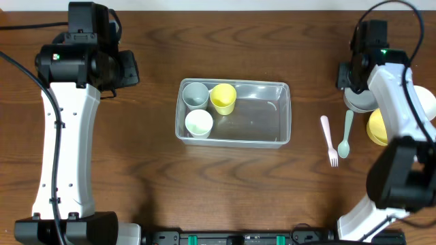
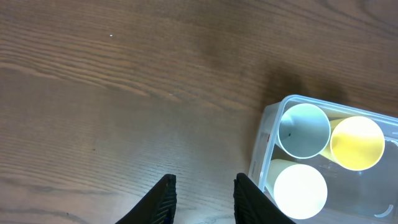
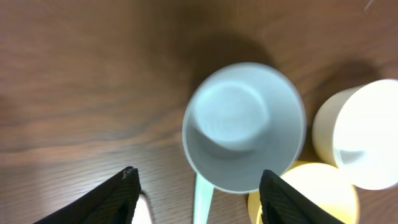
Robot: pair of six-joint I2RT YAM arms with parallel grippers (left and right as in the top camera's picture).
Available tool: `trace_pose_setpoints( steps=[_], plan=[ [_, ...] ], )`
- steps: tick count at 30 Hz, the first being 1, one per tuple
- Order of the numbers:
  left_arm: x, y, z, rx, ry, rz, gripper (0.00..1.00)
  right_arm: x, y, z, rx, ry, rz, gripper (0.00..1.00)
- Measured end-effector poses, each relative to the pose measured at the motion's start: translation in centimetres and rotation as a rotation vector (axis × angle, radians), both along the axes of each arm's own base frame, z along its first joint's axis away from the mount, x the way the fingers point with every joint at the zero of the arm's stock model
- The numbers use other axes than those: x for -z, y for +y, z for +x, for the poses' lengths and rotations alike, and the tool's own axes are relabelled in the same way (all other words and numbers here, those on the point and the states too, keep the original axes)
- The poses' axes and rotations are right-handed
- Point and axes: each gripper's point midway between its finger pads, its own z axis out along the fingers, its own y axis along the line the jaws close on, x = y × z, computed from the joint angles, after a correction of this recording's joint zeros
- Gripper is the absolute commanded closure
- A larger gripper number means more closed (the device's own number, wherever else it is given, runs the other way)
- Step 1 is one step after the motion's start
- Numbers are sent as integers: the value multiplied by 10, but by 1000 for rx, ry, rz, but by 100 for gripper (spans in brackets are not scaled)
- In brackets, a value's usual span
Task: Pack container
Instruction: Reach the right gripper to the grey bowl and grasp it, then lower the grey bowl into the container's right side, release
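My right gripper should lower its open fingers around the grey-blue bowl's rim by the green spoon, lined up below between them, and close next.
The clear container [image 1: 262, 117] lies mid-table. Standing in its left end are a grey-blue cup [image 1: 195, 94], a yellow cup [image 1: 223, 98] and a white cup [image 1: 199, 123]; its right half holds nothing. My left gripper [image 2: 204, 182] hovers over bare wood just left of the container's corner [image 2: 261, 149], open, with nothing between its fingers. At the table's right side, my right gripper [image 3: 198, 177] is open above a grey-blue bowl [image 3: 242, 124], whose near rim lies between the fingertips, untouched.
Beside the grey-blue bowl sit a white bowl [image 3: 360, 134] and a yellow bowl [image 3: 311, 199]. A pale green spoon [image 1: 346, 136] and a pink fork [image 1: 329, 141] lie on the wood between the container and the bowls.
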Motion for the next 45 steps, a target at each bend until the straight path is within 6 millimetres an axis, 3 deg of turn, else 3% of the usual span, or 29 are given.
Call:
trace_pose_setpoints(
  steps=[4, 11, 16, 24, 28, 32, 36, 39, 42, 45],
  plan=[
    [0, 0, 0, 0, 1, 0, 67, 44, -13, -2, 20, 93, 20, 34],
    [0, 0, 0, 0, 1, 0, 67, 90, -21, -11, 28, 196, 53, 64],
    [0, 0, 0, 0, 2, 0, 67, 94, -15, -10, 12, 198, 81, 99],
    [1, 0, -1, 0, 5, 0, 67, 91, -3, -11, -7, 218, 87, 99],
    [1, 0, -1, 0, 6, 0, 67, 69, 20, 1, -64, 204, 87, 99],
    [1, 0, -2, 0, 7, 0, 67, 17, 57, 16, -163, 135, 77, 99],
    [1, 0, -2, 0, 8, 0, 67, -60, 120, 12, -319, -3, 94, 99],
    [1, 0, -2, 0, 8, 0, 67, -109, 180, -12, -471, -90, 127, 99],
    [1, 0, -2, 0, 8, 0, 67, -123, 216, -29, -565, -107, 150, 99],
    [1, 0, -2, 0, 9, 0, 67, -115, 247, -41, -630, -80, 165, 99]
  ],
)
